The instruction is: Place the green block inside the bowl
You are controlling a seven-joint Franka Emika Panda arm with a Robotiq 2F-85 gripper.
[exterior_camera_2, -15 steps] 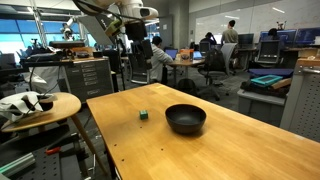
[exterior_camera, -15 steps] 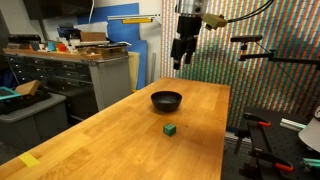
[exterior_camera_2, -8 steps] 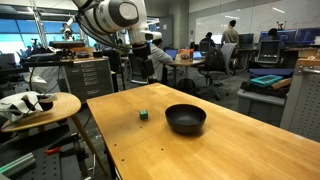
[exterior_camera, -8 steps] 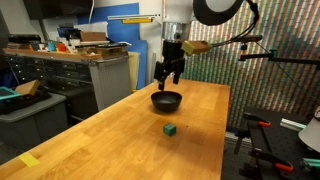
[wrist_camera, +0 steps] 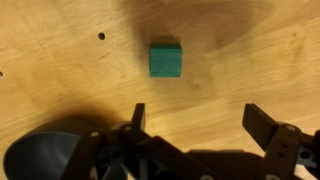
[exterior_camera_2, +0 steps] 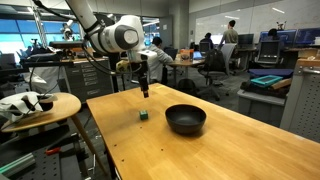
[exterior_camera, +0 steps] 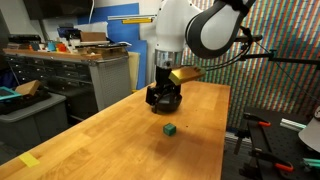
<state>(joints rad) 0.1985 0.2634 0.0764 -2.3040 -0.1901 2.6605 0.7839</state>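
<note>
I will next lower my gripper and shift it toward the top of the wrist view until its open fingers straddle the green block, since the block sits beyond the fingers.
The green block [wrist_camera: 165,59] is a tiny plain cube lying on the wooden table; it shows in both exterior views [exterior_camera: 171,129] [exterior_camera_2: 144,115]. The dark round bowl [exterior_camera_2: 186,119] stands empty a short way from it, and its rim shows at the wrist view's lower left [wrist_camera: 45,155]. In an exterior view the arm hides most of the bowl. My gripper [wrist_camera: 200,120] is open and empty, hanging above the table just short of the block [exterior_camera_2: 144,92] [exterior_camera: 163,100]. The block lies ahead of the fingertips, not between them.
The wooden table [exterior_camera_2: 200,150] has a near edge and a left edge close to the block. A round stool [exterior_camera_2: 40,105] with objects on it stands beside the table. Grey drawer cabinets [exterior_camera: 60,75] stand behind. A small hole [wrist_camera: 101,36] marks the tabletop.
The arm has swung down from high behind the bowl to low over the table near the green block. The block and the bowl have not moved.
</note>
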